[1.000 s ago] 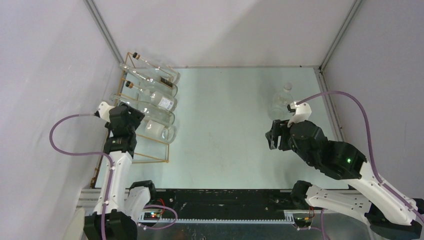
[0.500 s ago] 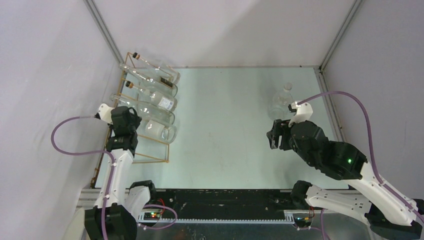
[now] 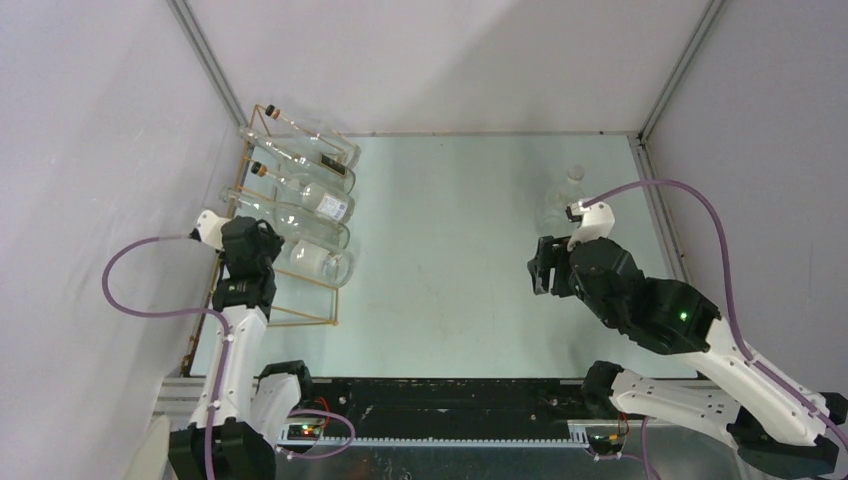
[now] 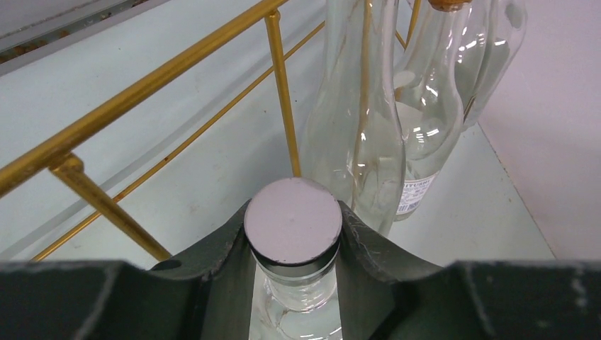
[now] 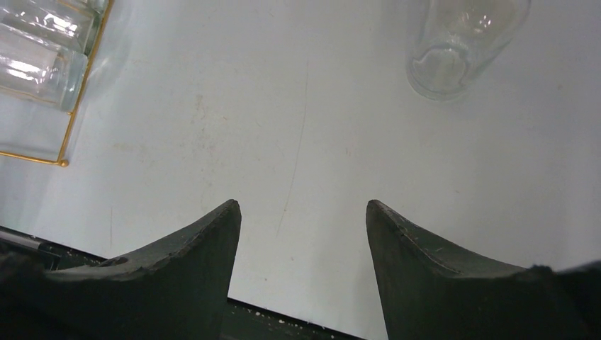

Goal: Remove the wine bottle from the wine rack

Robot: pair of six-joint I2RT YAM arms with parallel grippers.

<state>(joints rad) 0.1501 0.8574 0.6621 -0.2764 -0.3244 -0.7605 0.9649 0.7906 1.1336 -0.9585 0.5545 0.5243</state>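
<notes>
The bottle in my left gripper swings off the rack (image 3: 300,322) to the right in the top view next and stands released on the tabletop's middle, which lies bare.
The gold wire wine rack (image 3: 300,322) stands at the table's left edge and holds several clear bottles lying side by side. My left gripper (image 3: 262,250) is at the rack's near-left side, shut on the neck of the nearest wine bottle (image 3: 322,263). In the left wrist view the bottle's flat grey cap (image 4: 293,221) sits between my two dark fingers, with the rack's gold bars (image 4: 163,71) behind it and other bottles (image 4: 358,142) to the right. My right gripper (image 3: 541,272) hovers open and empty over the table's right half; it also shows in the right wrist view (image 5: 303,205).
A clear bottle (image 3: 560,205) stands upright at the far right of the table, beyond the right gripper; its base shows in the right wrist view (image 5: 461,42). The rack's near corner (image 5: 62,161) shows at that view's left. Walls enclose the table on three sides.
The left gripper has shifted slightly toward the near edge, still around the bottle neck. The right gripper has drifted a little to the left and away.
</notes>
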